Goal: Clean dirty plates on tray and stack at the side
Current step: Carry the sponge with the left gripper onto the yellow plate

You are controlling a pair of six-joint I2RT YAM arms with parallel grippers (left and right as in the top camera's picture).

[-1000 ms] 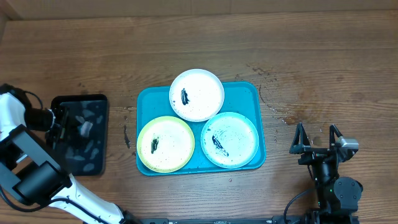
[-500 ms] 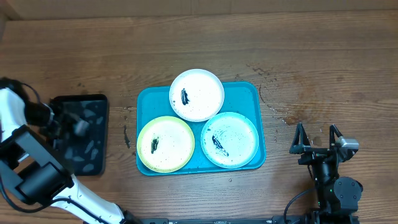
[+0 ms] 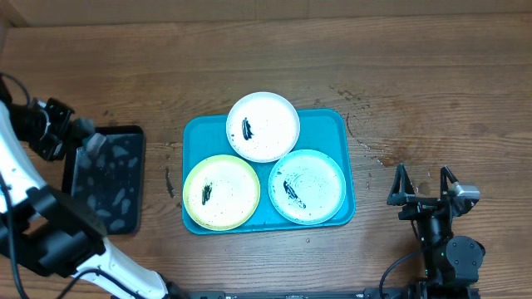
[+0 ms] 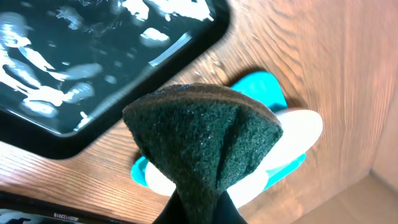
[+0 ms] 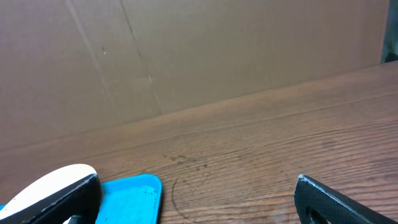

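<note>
The yellow-green rimmed plate [image 3: 229, 199] has a black smear on it, so I will move my left gripper down onto the plate next, beside the smear.
The turquoise tray [image 3: 332, 120] holds three dirty plates with black smears: a white plate [image 3: 270, 116], a yellow-green rimmed plate [image 3: 229, 199] and a mint-green rimmed plate [image 3: 320, 178]. My left gripper [image 3: 83, 137] is raised at the far left, above the top edge of the black tray, and is shut on a dark green sponge [image 4: 205, 140]. In the left wrist view the tray [image 4: 264, 84] and a white plate [image 4: 298, 134] show behind the sponge. My right gripper [image 3: 424, 184] is open and empty above the table, right of the tray [image 5: 130, 196].
A black rectangular tray [image 3: 112, 187] with wet patches lies at the far left; it also shows in the left wrist view [image 4: 74, 81]. A brown cardboard wall [image 5: 186, 50] stands at the back. Bare wood lies right of the turquoise tray.
My left gripper has lifted the sponge out of the black tray and moved it toward the back. The right arm has not moved.
</note>
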